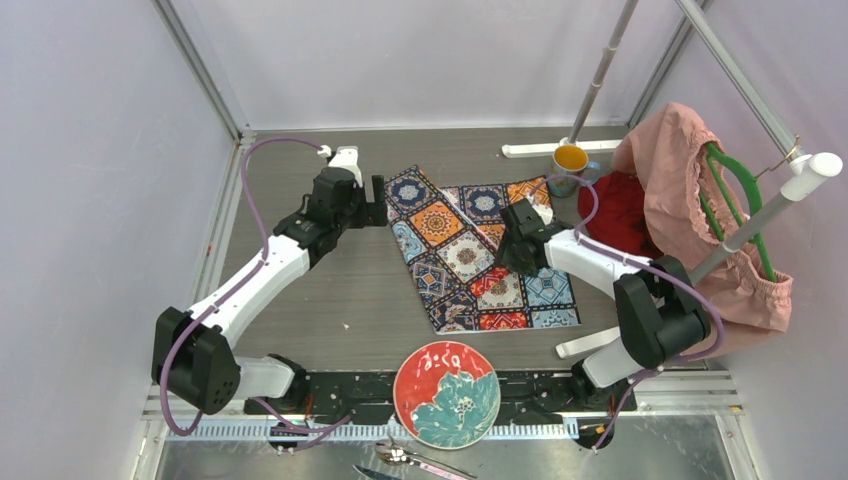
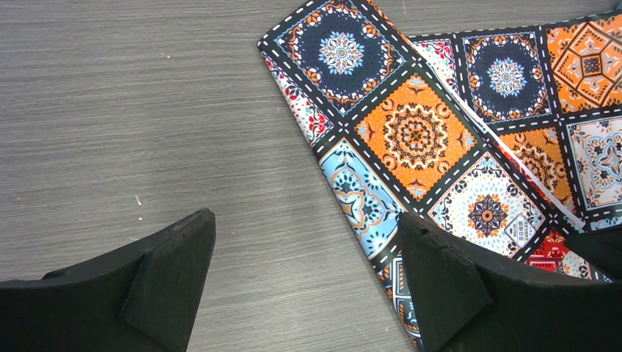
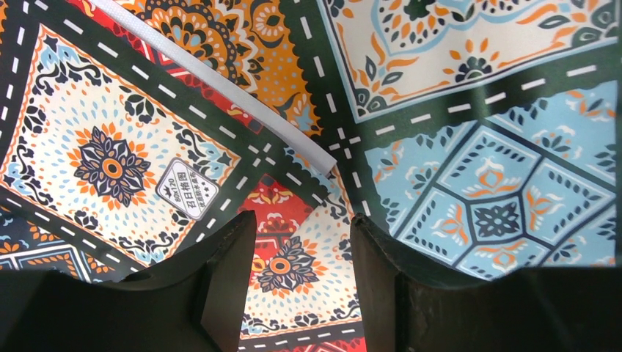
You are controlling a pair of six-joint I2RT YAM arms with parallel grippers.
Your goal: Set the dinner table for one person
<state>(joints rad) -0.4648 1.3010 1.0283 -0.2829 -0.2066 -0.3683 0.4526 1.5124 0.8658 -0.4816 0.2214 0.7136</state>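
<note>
The robot's right gripper will next lower its open fingers onto the mat's folded-over corner just below, since that corner lies doubled over.
The grey-brown wood-grain dinner table (image 1: 330, 290) carries a colourful tile-patterned cloth mat (image 1: 470, 250) at its middle, lying askew with one part folded over itself. My left gripper (image 1: 378, 205) hovers at the mat's far left corner. Its jaws are open over bare table (image 2: 147, 110), and the mat's edge (image 2: 411, 132) passes under the right finger (image 2: 440, 279). My right gripper (image 1: 510, 252) is low over the middle of the mat (image 3: 455, 147), open, with only the pattern showing between its fingers (image 3: 220, 279). A round red-and-teal flower plate (image 1: 446, 393) rests at the near edge.
A yellow-lined cup (image 1: 570, 160) stands at the back right beside a red cloth (image 1: 615, 210). A pink garment (image 1: 700, 220) hangs on a green hanger on the right. A spoon (image 1: 400, 455) and a knife (image 1: 375, 472) lie below the plate. White strips (image 1: 545, 149) lie at the back.
</note>
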